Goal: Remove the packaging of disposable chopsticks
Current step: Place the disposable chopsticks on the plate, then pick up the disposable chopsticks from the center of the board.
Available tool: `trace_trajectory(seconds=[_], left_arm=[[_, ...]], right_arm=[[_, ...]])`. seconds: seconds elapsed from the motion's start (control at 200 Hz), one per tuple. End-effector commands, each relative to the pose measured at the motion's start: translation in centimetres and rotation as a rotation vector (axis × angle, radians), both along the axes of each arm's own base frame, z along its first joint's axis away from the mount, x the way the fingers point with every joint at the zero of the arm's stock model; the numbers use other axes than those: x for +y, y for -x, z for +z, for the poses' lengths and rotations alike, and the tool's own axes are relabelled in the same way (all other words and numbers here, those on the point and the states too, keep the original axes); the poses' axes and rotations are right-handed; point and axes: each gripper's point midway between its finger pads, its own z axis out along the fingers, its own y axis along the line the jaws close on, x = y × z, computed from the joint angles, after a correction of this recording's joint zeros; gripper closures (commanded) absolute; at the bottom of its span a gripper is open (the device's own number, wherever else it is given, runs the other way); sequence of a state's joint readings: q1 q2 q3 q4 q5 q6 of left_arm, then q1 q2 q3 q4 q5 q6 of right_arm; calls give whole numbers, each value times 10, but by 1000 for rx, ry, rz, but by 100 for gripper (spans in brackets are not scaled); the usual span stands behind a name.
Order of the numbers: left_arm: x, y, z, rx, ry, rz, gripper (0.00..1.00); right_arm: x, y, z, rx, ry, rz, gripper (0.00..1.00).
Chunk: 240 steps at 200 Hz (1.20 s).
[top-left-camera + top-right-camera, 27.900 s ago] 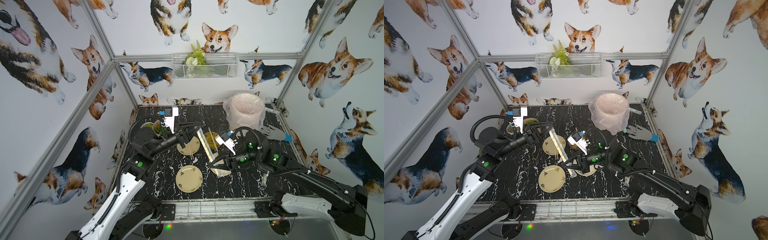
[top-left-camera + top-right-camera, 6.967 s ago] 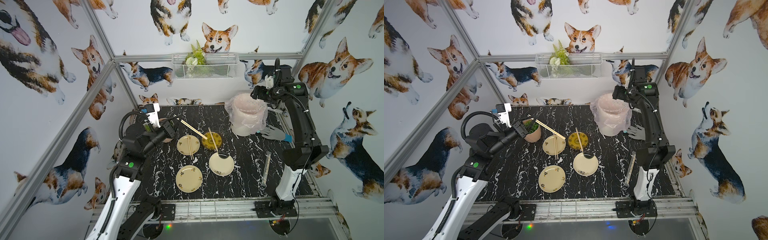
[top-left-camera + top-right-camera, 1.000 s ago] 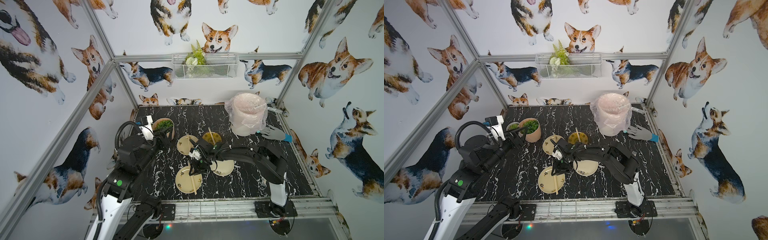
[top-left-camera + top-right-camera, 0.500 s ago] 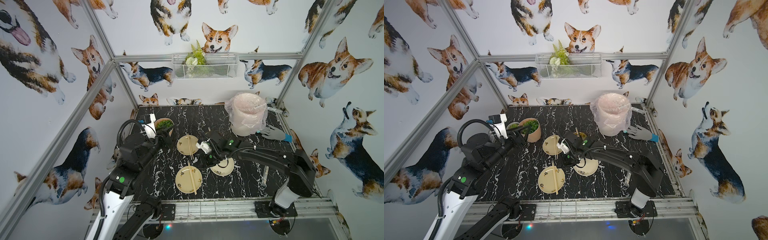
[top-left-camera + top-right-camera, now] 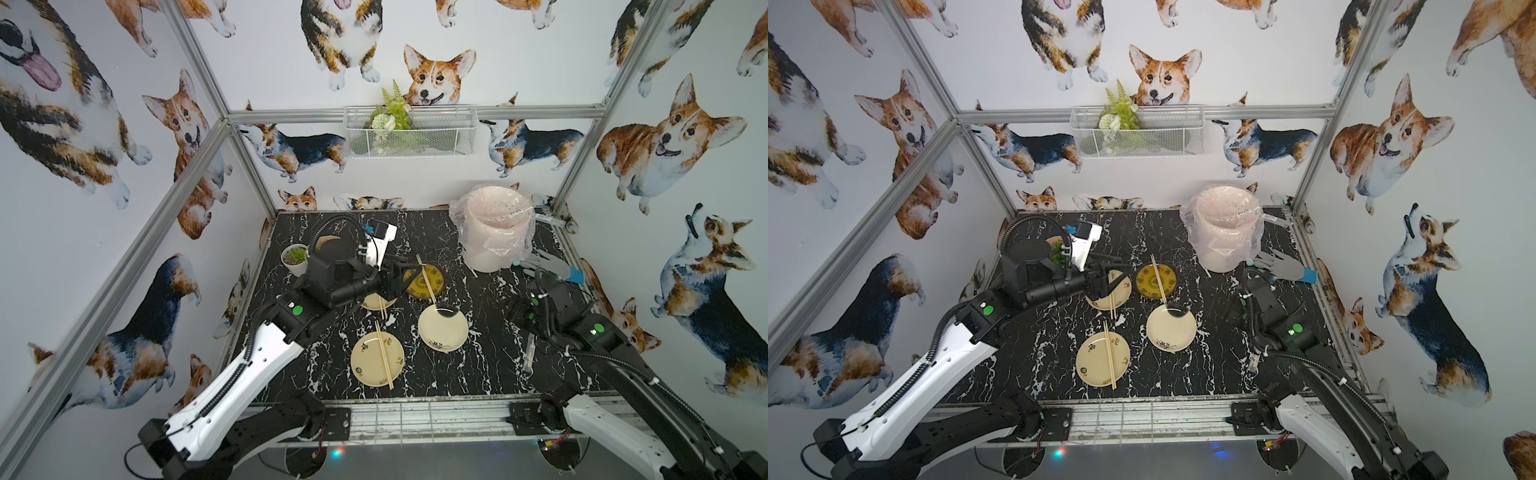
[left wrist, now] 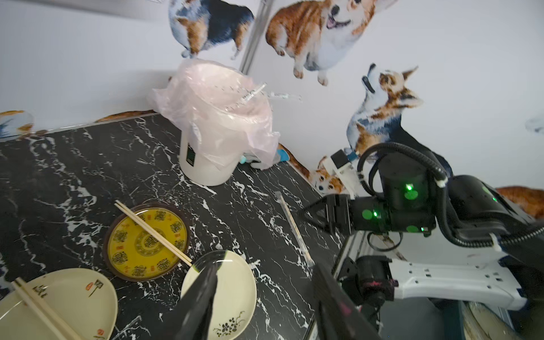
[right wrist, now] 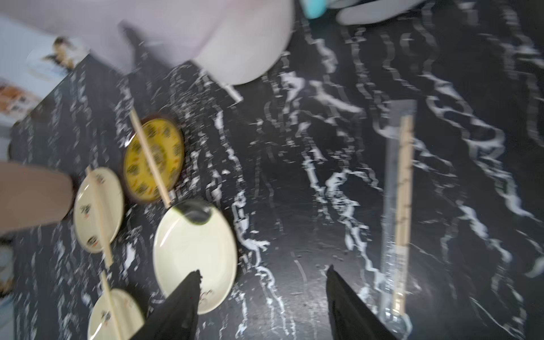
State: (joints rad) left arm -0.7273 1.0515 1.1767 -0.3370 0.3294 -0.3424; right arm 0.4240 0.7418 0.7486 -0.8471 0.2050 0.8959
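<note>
The wrapped chopsticks lie on the tabletop beside the right gripper's open fingers, so the right gripper will move sideways over their middle and go down around them.
One pair of disposable chopsticks still in its clear packaging (image 5: 530, 353) (image 7: 397, 212) lies on the black table at the right. My right gripper (image 5: 515, 316) (image 7: 263, 270) hovers just beside it, open and empty. Bare chopsticks (image 5: 383, 359) lie across the front plate, and other pairs rest on the yellow plate (image 5: 426, 278) and the back-left plate (image 5: 1112, 293). My left gripper (image 5: 401, 282) (image 6: 268, 265) is open and empty over the back-left plate. An empty sleeve (image 6: 253, 92) lies across the bin's rim.
A white bin with a pink liner (image 5: 494, 232) stands at the back right, with a grey glove (image 5: 548, 266) beside it. A small potted plant (image 5: 295, 257) is at the back left. A cream plate (image 5: 442, 328) without chopsticks sits mid-table.
My right arm has swung from the plates in the middle out to the table's right side, and its jaws have opened. My left arm has reached in over the back-left plate.
</note>
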Motion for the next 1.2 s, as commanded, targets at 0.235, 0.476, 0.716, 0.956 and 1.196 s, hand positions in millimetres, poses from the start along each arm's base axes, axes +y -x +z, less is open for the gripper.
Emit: trace_trajectory(seconds=[0.235,0.476,0.716,0.956,1.196], left_arm=[[-22,5,-16,-5,-80,-66,45],[-11,6,-15,-36,-108,-35,45],[-5,7,-16,-51,-115,-17,44],[0,7,-16,-61,-121,0,44],[2,7,-15,-64,-130,8,44]], right_arm=[[-69,19,-70,276,70,-314,30],[-59,15,-112,392,30,-259,36],[-55,20,-142,485,26,-234,47],[-43,17,-160,560,-54,-180,58],[-45,20,-167,597,-134,-192,76]])
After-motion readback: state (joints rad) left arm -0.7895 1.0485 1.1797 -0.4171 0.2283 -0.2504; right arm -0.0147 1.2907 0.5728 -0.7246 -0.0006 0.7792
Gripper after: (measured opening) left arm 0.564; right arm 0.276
